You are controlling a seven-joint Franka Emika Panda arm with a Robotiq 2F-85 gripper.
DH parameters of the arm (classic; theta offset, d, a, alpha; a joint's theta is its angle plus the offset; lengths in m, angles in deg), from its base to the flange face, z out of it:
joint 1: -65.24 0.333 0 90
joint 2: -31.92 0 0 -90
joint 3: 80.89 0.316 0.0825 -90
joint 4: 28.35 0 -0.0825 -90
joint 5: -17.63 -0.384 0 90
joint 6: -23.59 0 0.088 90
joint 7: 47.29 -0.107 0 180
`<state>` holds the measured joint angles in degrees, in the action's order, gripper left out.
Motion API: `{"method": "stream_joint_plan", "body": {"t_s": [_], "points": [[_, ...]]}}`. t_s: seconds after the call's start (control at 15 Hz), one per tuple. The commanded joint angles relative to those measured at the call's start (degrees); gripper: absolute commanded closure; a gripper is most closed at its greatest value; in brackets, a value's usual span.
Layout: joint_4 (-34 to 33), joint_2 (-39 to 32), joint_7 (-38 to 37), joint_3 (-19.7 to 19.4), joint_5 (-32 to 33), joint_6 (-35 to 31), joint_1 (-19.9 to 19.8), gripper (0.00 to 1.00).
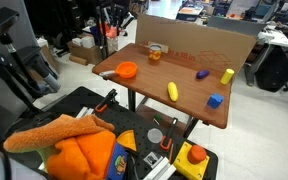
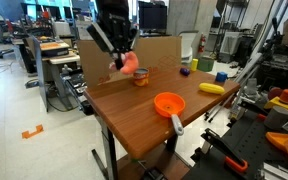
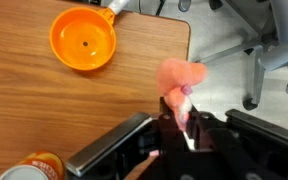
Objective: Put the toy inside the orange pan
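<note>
I will next carry the pink toy across to the orange pan, lower it there and open.
The orange pan (image 2: pixel 169 103) is a small round dish with a grey handle, near the table's front edge. It also shows in an exterior view (image 1: pixel 128 70) and at the upper left of the wrist view (image 3: pixel 83 40). My gripper (image 2: pixel 121 55) hangs in the air above the table's far corner, well away from the pan. It is shut on a soft pink toy (image 2: pixel 132 64). In the wrist view the pink toy (image 3: pixel 182 74) sticks out between the fingers (image 3: pixel 183 108), over the table edge and floor.
A small orange-labelled can (image 2: pixel 141 77) stands on the table, well apart from the held toy. A yellow toy (image 1: pixel 172 91), a purple piece (image 1: pixel 202 74), another yellow piece (image 1: pixel 227 76) and a blue block (image 1: pixel 215 100) lie on the wooden table (image 1: pixel 184 110). A cardboard wall (image 1: pixel 199 38) stands at the back.
</note>
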<state>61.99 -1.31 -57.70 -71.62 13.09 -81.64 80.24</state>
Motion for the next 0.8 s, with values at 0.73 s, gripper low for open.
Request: {"method": "stream_joint_plan", "body": {"t_s": [0.73], "points": [[11.7,0.7,-6.8,-4.9,1.0,4.2,-2.4,0.96]]}}
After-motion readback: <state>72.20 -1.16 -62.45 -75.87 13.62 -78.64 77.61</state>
